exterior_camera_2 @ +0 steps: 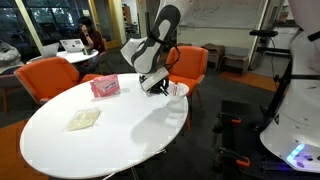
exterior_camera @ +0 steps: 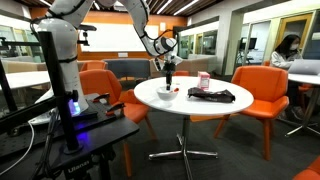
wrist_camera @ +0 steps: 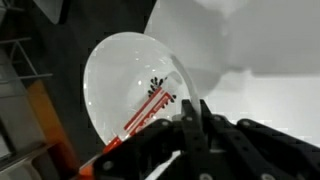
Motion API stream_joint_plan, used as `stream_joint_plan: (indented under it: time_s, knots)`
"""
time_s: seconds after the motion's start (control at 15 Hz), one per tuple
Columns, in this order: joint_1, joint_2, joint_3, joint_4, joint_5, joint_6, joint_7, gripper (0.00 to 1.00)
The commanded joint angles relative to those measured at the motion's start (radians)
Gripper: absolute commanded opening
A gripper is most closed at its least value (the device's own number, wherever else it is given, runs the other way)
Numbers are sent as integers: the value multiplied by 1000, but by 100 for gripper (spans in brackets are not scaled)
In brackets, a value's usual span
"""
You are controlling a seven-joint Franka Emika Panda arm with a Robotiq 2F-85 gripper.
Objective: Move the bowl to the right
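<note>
The shadow lies apart and shows that the bowl [exterior_camera: 164, 93] is raised, so the gripper should first lower it and then release the bowl's rim, to get it down by the round table's edge.
The small shallow white bowl [exterior_camera: 164, 93] is near the edge of the round white table [exterior_camera: 190, 106]. It also shows in the other exterior view [exterior_camera_2: 179, 89]. In the wrist view the bowl [wrist_camera: 125, 75] fills the left, with a red-and-white marker pen and a small dark pattern inside. My gripper [wrist_camera: 192, 112] is shut on the bowl's rim, one finger on each side of the thin wall. In both exterior views the gripper [exterior_camera: 170, 80] [exterior_camera_2: 160, 87] reaches down at the bowl. I cannot tell whether the bowl is lifted off the table.
A pink-and-white box [exterior_camera: 204, 80] [exterior_camera_2: 105, 87] and a flat black object [exterior_camera: 212, 95] stand on the table [exterior_camera_2: 110, 140] away from the bowl. Orange chairs [exterior_camera: 262, 88] [exterior_camera_2: 50, 75] ring the table. The robot's base cart [exterior_camera: 70, 135] is close by.
</note>
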Motion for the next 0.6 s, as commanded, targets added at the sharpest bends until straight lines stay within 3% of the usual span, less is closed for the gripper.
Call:
stream_joint_plan:
  time_s: [0.0, 0.53]
  knots:
    - [-23, -19, 4, -25, -19, 68, 12, 2]
    - [-65, -28, 45, -59, 50, 184, -90, 2]
